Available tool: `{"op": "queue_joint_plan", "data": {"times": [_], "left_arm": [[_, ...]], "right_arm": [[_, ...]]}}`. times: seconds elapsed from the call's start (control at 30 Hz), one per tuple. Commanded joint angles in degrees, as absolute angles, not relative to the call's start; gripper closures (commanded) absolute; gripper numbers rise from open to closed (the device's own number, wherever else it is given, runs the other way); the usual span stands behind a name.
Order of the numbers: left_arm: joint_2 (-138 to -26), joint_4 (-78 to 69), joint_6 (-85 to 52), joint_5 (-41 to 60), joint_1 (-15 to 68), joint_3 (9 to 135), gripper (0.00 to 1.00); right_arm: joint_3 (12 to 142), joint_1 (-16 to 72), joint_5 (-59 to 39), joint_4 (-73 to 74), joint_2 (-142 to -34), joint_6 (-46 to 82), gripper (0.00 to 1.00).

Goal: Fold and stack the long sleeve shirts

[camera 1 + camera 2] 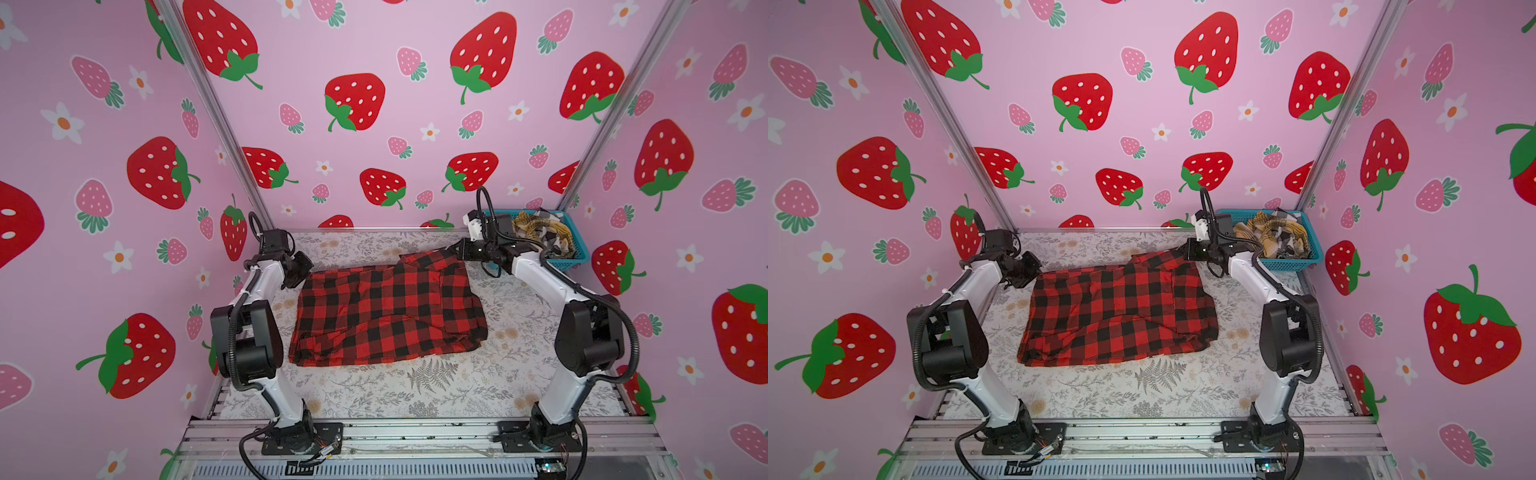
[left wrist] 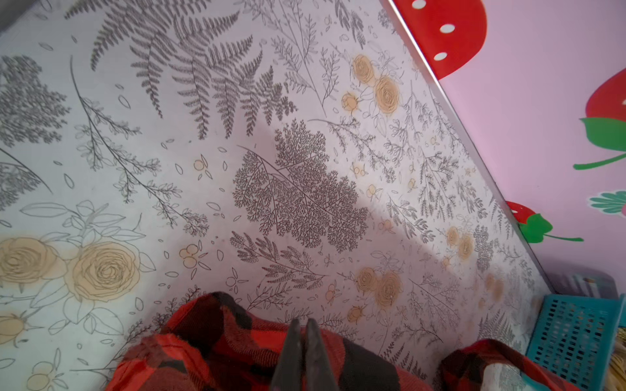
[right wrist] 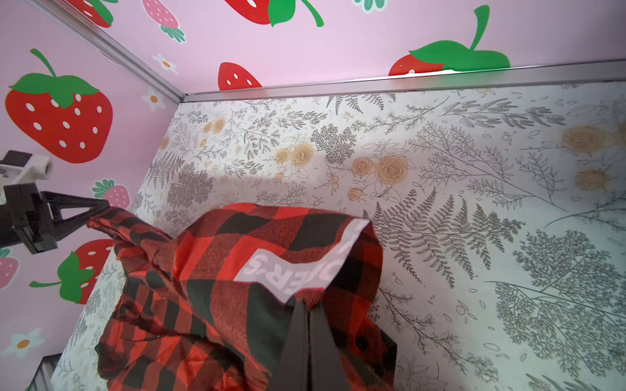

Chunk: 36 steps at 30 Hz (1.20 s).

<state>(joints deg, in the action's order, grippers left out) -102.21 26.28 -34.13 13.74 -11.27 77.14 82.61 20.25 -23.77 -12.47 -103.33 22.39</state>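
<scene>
My left gripper should move back and down onto the shirt's body (image 1: 310,313), below it toward my base, then release the cloth, as both far corners are held.
The red-and-black checked long sleeve shirt (image 1: 386,311) (image 1: 1121,316) lies spread and rumpled mid-table. My left gripper (image 1: 305,266) (image 1: 1034,266) is at its far left corner, shut on the cloth (image 2: 210,348), with the jaws pressed together (image 2: 303,321). At the far right corner my right gripper (image 1: 455,249) (image 1: 1181,251) is also shut on the shirt (image 3: 220,270), jaws together (image 3: 306,301), lifting that edge. White lettering (image 3: 291,270) shows on a turned-over flap. The left gripper (image 3: 101,204) also shows in the right wrist view, pinching its corner. Two more long sleeve shirts, mustard plaid (image 1: 530,226) (image 1: 1262,232) and black-and-white plaid (image 1: 552,232), sit bunched in the basket.
A turquoise mesh basket (image 1: 577,253) (image 1: 1308,257) (image 2: 572,335) stands in the far right corner, just behind the right arm. The floral tabletop (image 1: 415,395) is enclosed by strawberry-print walls at the back and both sides. A metal rail (image 1: 415,432) runs along the front.
</scene>
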Motion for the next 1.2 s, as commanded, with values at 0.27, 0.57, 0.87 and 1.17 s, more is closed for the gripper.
{"op": "queue_joint_plan", "data": {"times": [0.27, 0.57, 0.87, 1.17], "left_arm": [[-92.62, 20.66, -39.39, 15.62, -11.99, 58.44, 1.00], [-92.99, 24.39, -40.46, 12.51, -14.96, 55.82, 1.00], [-93.28, 26.89, -38.41, 11.70, -15.60, 56.00, 1.00], [-89.63, 35.94, -40.63, 5.02, -15.80, 59.49, 0.46]], "right_arm": [[60.99, 23.69, -19.73, -6.38, -96.15, 26.40, 1.00], [55.84, 24.01, -17.80, -6.84, -95.13, 27.31, 1.00], [54.57, 24.94, -18.38, -5.96, -95.19, 27.94, 1.00], [56.71, 26.83, -14.87, -9.39, -93.43, 27.47, 0.58]]}}
